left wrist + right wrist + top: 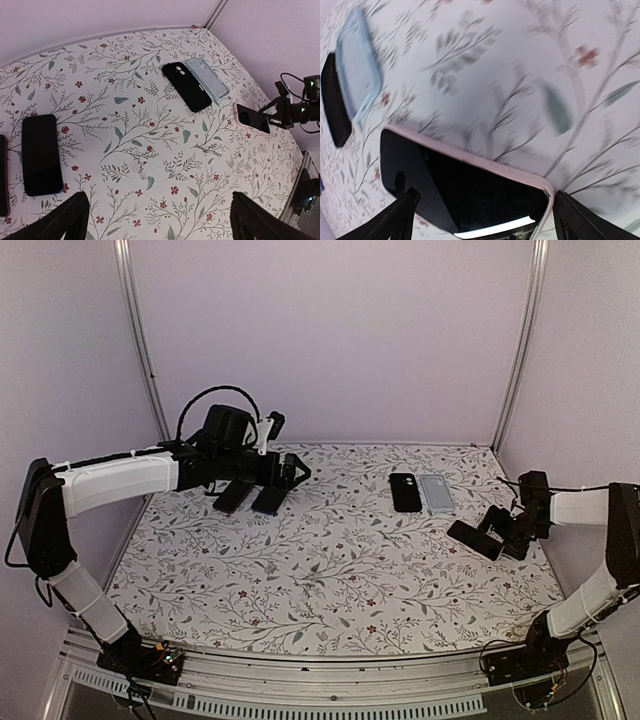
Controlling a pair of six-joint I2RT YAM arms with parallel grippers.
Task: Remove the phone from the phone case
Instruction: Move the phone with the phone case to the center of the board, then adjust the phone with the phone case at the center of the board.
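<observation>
My right gripper slides to the left in the top view next, turning its fingers square across the phone's near end (490, 547) (516, 206), since the phone lies slanted between them.
The phone in its pink case (474, 538) lies on the floral table at the right. In the right wrist view the phone (470, 190) shows a dark screen with a pink rim. My right gripper (497, 532) is open at the phone's near end; its jaws (482, 217) stand wide to either side, the right finger (592, 220) just outside the pink corner. The phone also shows in the left wrist view (252, 119). My left gripper (298, 472) is open and empty, high over the back of the table (160, 220), just left of centre.
A black case (405, 492) and a pale blue clear case (435, 492) lie side by side at the back right. Two dark phones (232, 497) (268, 500) lie under the left arm. Purple walls enclose the table.
</observation>
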